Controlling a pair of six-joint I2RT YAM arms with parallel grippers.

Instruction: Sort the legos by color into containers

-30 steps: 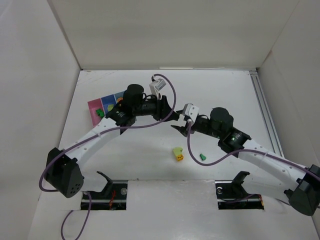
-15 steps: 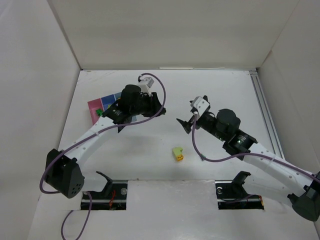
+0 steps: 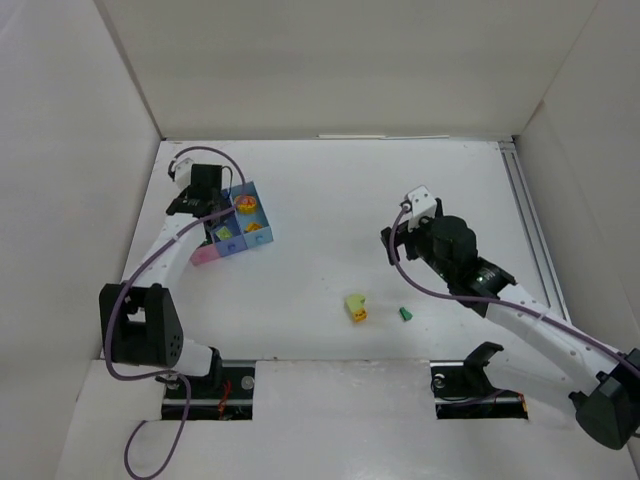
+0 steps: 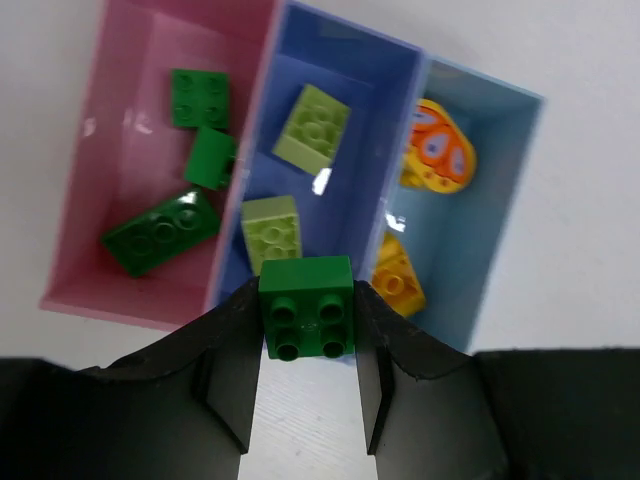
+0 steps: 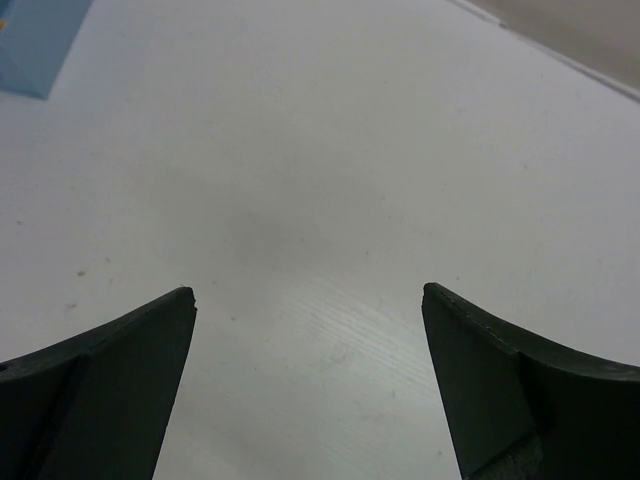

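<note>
Next, my left gripper should shift to the left in the top view and down into the pink box to release, because its dark green bricks match this lego.
My left gripper (image 4: 305,292) is shut on a dark green four-stud lego (image 4: 306,310), just above the near edge of the containers (image 3: 203,256). The pink box (image 4: 95,215) holds three dark green bricks. Two light green bricks lie in the middle blue box (image 4: 400,75), and orange and yellow pieces in the light blue box (image 4: 500,180). In the top view my left gripper (image 3: 207,208) hangs over that row at the far left. My right gripper (image 5: 307,293) is open over bare table, also right of centre (image 3: 391,243). A yellow-orange lego (image 3: 355,307) and a small green lego (image 3: 405,315) lie on the table.
White walls enclose the table on three sides, and a rail (image 3: 528,225) runs along the right edge. A corner of the light blue box (image 5: 30,40) shows at the top left of the right wrist view. Both arm bases sit at the near edge.
The two grippers were together at mid-table. My left arm has swung left to above the containers. My right gripper has opened wide and drawn back to the right.
</note>
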